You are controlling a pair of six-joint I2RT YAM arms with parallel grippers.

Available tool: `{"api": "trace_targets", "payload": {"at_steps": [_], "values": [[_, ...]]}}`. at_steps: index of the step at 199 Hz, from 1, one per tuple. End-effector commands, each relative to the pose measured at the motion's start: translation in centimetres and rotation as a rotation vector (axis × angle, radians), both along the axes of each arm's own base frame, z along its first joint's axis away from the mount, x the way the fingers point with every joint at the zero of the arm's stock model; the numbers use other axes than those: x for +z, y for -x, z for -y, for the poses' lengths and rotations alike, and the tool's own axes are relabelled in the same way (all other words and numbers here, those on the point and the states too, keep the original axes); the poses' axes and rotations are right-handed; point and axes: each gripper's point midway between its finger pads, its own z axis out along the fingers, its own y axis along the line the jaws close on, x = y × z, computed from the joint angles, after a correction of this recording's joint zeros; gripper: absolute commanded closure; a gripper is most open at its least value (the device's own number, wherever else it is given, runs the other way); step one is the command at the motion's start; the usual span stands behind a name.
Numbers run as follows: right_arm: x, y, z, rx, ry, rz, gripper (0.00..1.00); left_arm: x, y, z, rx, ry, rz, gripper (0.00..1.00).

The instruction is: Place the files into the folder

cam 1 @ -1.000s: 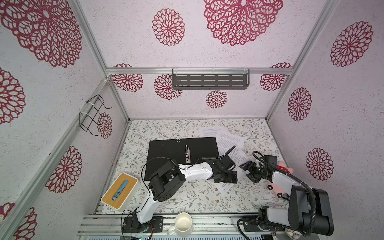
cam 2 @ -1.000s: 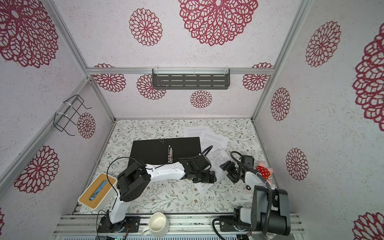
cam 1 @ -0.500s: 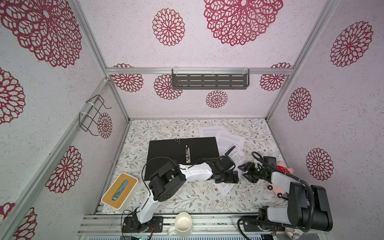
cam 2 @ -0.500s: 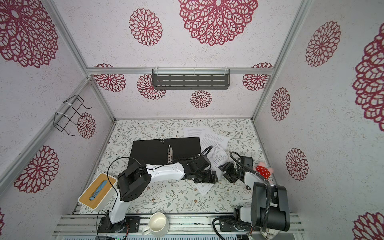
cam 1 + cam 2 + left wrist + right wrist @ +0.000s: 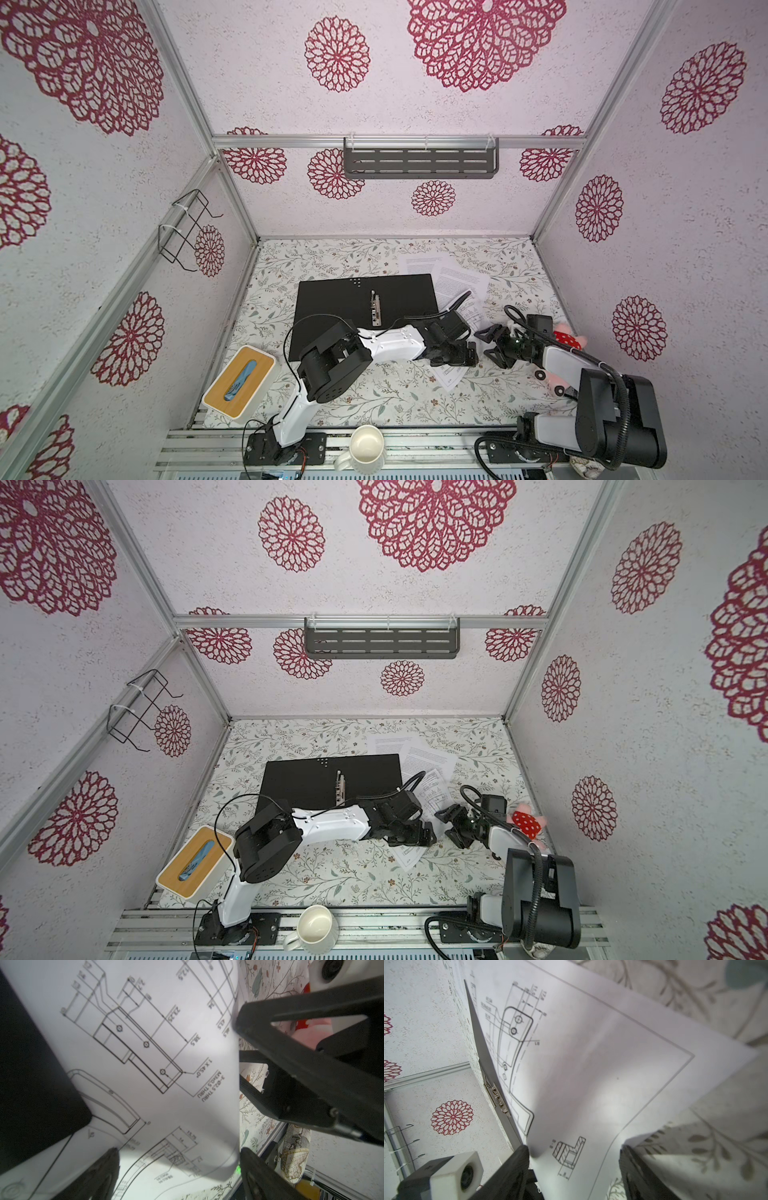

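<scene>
The paper already runs between the spread fingers of my right gripper, so the gripper needs to stay nearly where it is and close them on the sheet's bulging edge (image 5: 481, 347) (image 5: 576, 1180) next.
The folder (image 5: 357, 303) lies open on the table, black inside up, with its metal clip (image 5: 375, 308) at the middle. Two printed files (image 5: 422, 264) (image 5: 461, 282) lie behind its right corner. The third file, a sheet of line drawings (image 5: 145, 1043), lies to the right of the folder under both grippers, and its near corner (image 5: 451, 376) shows. My left gripper (image 5: 461, 359) stands open with its fingers spread over this sheet. My right gripper (image 5: 492, 345) is open at the sheet's right edge. The bulging sheet (image 5: 591, 1084) runs between its fingers (image 5: 517, 1167).
A tissue box (image 5: 240, 382) stands at the near left and a white mug (image 5: 365, 449) on the front rail. A red spotted plush toy (image 5: 567, 338) lies by the right wall. A grey shelf (image 5: 419, 162) and a wire rack (image 5: 187, 228) hang on the walls.
My right gripper has moved a little left, up to the drawing sheet's edge and closer to the left gripper. The left arm has stayed put.
</scene>
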Motion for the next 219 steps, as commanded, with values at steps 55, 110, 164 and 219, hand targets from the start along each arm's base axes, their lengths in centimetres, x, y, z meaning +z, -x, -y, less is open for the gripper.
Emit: {"api": "trace_targets", "payload": {"at_steps": [55,110,164,219], "values": [[0.2,1.7,-0.9,-0.025,-0.079,-0.071,0.26,-0.9,-0.5,0.0,0.028,0.023,-0.033,0.07],[0.6,1.1,-0.8,-0.038,-0.081,-0.045,0.31,-0.6,-1.1,0.5,0.053,0.067,-0.04,0.07],[2.6,0.0,-0.4,-0.021,-0.041,0.056,0.35,0.1,-1.5,0.3,0.074,0.099,-0.043,0.07],[3.1,-0.6,-0.6,0.003,-0.042,0.1,0.5,0.9,-2.0,0.8,0.093,0.146,-0.042,0.07]]}}
